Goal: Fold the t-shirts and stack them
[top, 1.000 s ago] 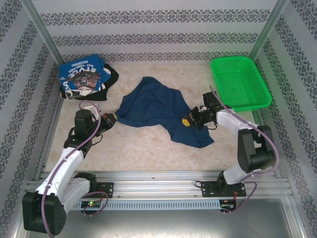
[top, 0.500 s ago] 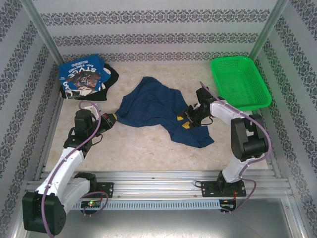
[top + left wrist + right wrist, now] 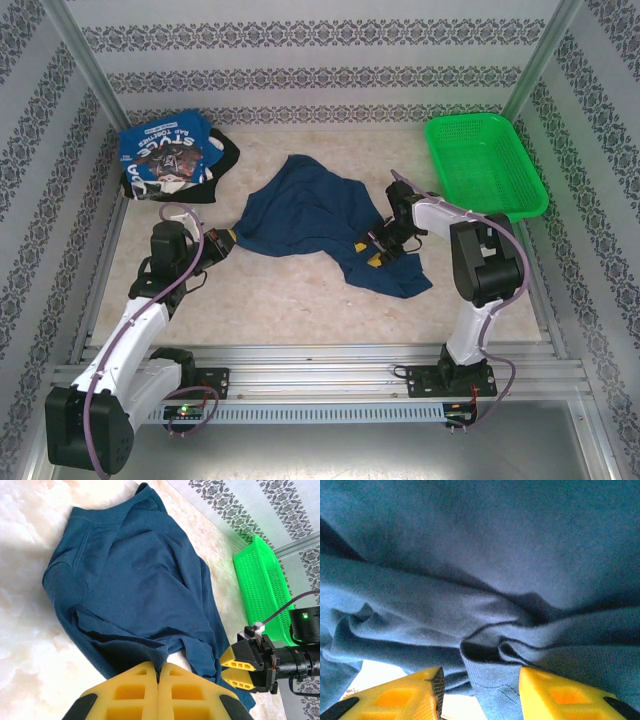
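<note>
The robot's right gripper will first dip slightly to get the ribbed hem fold (image 3: 495,680) between its spread fingers, then close on the navy cloth.
A dark navy t-shirt (image 3: 300,215) lies crumpled in the middle of the table, plain side up. My left gripper (image 3: 232,240) is shut on its left corner; the left wrist view shows the cloth pinched between the yellow fingers (image 3: 135,692) at the gripper (image 3: 159,670). My right gripper (image 3: 374,250) hangs open over the shirt's right part. In the right wrist view a ribbed hem fold (image 3: 495,680) sits between the spread fingertips of the gripper (image 3: 480,692), not clamped. A blue t-shirt with white lettering (image 3: 160,155) and a black t-shirt (image 3: 225,160) are piled at the back left.
A green mesh basket (image 3: 485,165) stands at the back right, also seen in the left wrist view (image 3: 260,590). Patterned walls and metal posts enclose the table. Bare marble tabletop (image 3: 290,300) runs along the front.
The right gripper has opened from shut and shifted slightly left over the shirt, its arm swinging in toward the middle. The left arm has kept its grip and place.
</note>
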Tool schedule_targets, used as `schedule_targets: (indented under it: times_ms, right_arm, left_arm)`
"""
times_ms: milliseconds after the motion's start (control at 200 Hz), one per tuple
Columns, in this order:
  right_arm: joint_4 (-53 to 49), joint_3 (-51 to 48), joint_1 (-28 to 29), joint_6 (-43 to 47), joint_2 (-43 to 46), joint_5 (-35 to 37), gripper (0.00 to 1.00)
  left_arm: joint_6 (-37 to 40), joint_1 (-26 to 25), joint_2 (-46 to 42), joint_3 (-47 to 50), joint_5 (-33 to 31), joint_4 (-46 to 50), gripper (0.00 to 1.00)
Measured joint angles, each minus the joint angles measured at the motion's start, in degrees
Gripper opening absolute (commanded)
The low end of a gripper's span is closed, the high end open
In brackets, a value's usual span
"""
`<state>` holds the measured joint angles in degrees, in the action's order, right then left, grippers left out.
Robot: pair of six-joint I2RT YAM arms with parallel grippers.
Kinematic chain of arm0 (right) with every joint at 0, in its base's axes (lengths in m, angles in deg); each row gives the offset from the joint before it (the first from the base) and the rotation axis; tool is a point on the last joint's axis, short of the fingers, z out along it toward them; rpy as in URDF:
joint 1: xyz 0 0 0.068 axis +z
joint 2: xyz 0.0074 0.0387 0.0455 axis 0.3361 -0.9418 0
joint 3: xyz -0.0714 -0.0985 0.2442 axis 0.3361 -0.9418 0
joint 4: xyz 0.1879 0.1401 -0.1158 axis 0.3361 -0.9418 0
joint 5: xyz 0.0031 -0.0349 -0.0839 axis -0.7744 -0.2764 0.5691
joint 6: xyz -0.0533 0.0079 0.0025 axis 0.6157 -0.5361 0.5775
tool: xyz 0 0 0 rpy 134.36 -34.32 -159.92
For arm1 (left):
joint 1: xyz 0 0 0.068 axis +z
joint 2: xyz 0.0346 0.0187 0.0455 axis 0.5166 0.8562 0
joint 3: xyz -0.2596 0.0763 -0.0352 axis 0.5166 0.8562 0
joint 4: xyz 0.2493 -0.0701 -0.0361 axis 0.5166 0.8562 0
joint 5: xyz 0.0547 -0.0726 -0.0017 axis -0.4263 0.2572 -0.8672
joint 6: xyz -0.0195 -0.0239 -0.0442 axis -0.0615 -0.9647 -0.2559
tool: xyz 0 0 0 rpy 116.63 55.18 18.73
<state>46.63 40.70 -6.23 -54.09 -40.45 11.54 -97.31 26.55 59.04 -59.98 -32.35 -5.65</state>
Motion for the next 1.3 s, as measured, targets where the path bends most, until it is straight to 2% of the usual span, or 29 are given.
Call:
schedule_targets:
  times_ms: [185,350,545,640,979,1134,1299]
  right_arm:
    - [-0.4,1.1,0.4,0.0,-1.6,0.0,0.45]
    - [-0.8,1.1,0.4,0.0,-1.7,0.4,0.34]
    - [-0.5,-0.2,0.3,0.1,-1.7,0.8,0.09]
    - [-0.4,-0.5,0.3,-0.1,-1.6,0.8,0.00]
    - [0.3,-2.6,0.3,0.7,3.5,3.4,0.00]
    - [-0.1,-2.7,0.3,1.5,11.0,4.6,0.00]
    - [-2.1,-0.2,-0.3,3.0,19.6,5.1,0.00]
  left_arm:
    - [0.1,0.0,0.0,1.1,0.0,0.0,0.00]
    - [0.2,0.0,0.0,1.3,0.0,0.0,0.00]
    - [0.2,0.0,0.0,1.5,0.0,0.0,0.00]
    - [0.3,0.0,0.0,1.6,0.0,0.0,0.00]
    - [0.9,0.0,0.0,1.6,0.0,0.0,0.00]
    - [1.2,0.0,0.0,0.7,0.0,0.9,0.00]
    - [1.6,0.0,0.0,-5.6,-0.5,3.3,0.00]
